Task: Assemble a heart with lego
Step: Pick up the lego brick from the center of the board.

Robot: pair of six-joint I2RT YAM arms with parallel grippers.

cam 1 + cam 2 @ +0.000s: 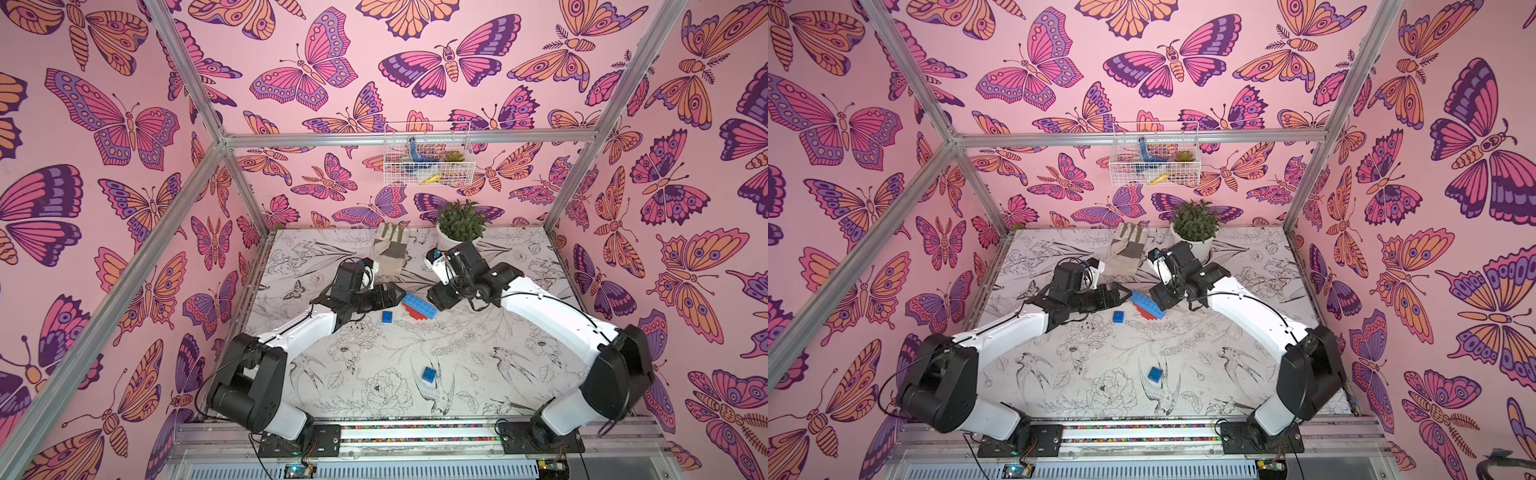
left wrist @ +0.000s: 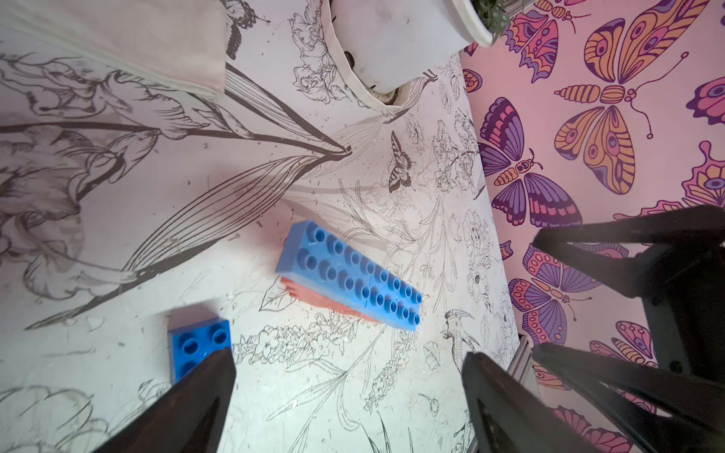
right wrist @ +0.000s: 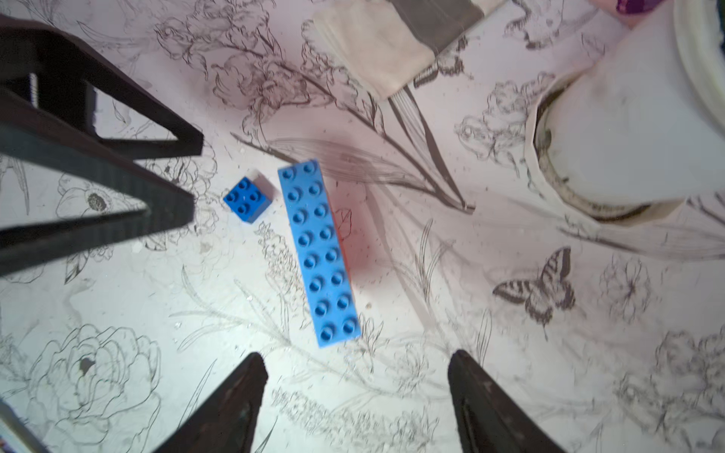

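Note:
My right gripper will next retreat from the heart [image 1: 419, 306] and go down around the dark blue square brick nearer the front, because it lies alone on open mat.
The heart [image 1: 419, 306] [image 1: 1148, 305] lies on the table mat between my two grippers, a long blue studded row over stepped red bricks. Both wrist views show it too [image 2: 349, 274] [image 3: 319, 255]. A small blue square lego brick [image 1: 387, 316] [image 2: 198, 345] [image 3: 247, 199] sits just beside it, on the left gripper's side. Another small blue brick [image 1: 429, 374] [image 1: 1156, 374] lies nearer the front. My left gripper [image 1: 397, 293] [image 2: 347, 355] is open with only mat between its fingers. My right gripper [image 1: 436, 299] [image 3: 356, 354] is open too and holds nothing.
A pale work glove [image 1: 390, 247] and a white potted plant [image 1: 459, 226] stand at the back of the mat, close behind the grippers. A wire basket [image 1: 428, 160] hangs on the back wall. Aluminium frame posts and butterfly-patterned walls enclose the mat.

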